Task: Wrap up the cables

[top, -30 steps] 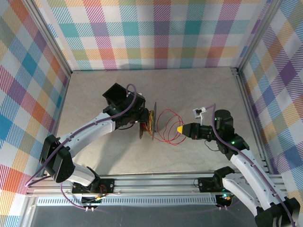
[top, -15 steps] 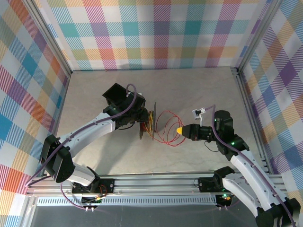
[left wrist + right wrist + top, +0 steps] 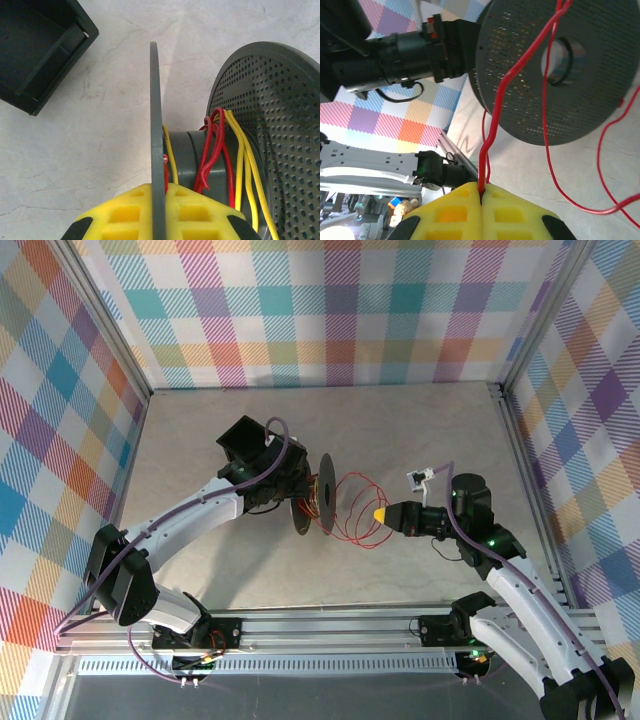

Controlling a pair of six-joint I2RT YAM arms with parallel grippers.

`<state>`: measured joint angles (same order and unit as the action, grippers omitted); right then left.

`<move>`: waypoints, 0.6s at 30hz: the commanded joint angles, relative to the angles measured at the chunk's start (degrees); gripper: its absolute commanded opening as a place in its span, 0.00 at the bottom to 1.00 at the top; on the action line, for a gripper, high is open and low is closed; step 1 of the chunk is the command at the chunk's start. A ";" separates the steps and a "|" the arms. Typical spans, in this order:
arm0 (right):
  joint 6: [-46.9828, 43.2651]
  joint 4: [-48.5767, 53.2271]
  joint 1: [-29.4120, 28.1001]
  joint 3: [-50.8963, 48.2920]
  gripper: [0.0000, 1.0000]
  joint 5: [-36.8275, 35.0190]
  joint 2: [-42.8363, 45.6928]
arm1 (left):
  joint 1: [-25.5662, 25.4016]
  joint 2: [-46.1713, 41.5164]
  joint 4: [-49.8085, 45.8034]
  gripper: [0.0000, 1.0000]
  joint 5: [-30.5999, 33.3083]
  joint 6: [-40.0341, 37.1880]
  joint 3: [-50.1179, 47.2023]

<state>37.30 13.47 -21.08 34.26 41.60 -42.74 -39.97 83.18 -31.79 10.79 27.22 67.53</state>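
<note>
My right gripper moves down a little next toward the loose red loops, which lie below it beside the spool, and opens to release the red cable.
A dark grey spool stands on edge at mid-table. My left gripper is shut on it. In the left wrist view the yellow fingertips clamp the thin near flange, while red cables and yellow cable lie wound on the hub beside the perforated far flange. Loose red cable loops run from the spool to my right gripper. That gripper is shut on a red cable strand in front of the perforated flange.
A black open box sits on the table just behind my left wrist. A small white camera is mounted on my right arm. Plaid walls and metal frame rails enclose the table on three sides.
My left gripper has closed onto the spool's flange. The spool has turned a little, so more of its disc face shows from above. My right gripper has stayed in place.
</note>
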 commanded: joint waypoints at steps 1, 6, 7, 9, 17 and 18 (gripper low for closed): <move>-2.73 3.89 -0.43 0.60 0.00 -4.15 -0.49 | 0.72 -2.68 -1.03 0.00 2.40 0.96 1.36; -2.54 3.35 -0.45 -1.91 0.00 -6.35 -2.41 | 3.23 -4.53 -0.98 0.00 -1.34 3.85 1.73; -2.31 2.90 -0.38 -2.49 0.00 -6.68 -2.92 | 3.67 -4.99 -0.87 0.00 -2.26 4.35 1.82; -2.07 1.88 -0.44 -3.72 0.00 -7.04 -4.27 | 4.72 -6.27 -0.42 0.00 -4.62 5.43 1.83; -1.80 -1.79 -0.44 -5.26 0.00 -8.43 -10.85 | 7.76 -11.33 1.62 0.00 -12.25 7.40 1.58; -1.79 -2.33 -0.45 -5.35 0.00 -8.34 -11.77 | 8.03 -12.05 2.10 0.00 -13.29 7.58 1.30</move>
<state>36.23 13.23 -21.10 29.91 34.02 -52.88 -33.63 74.87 -34.39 1.93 32.51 67.53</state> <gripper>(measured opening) 0.048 0.070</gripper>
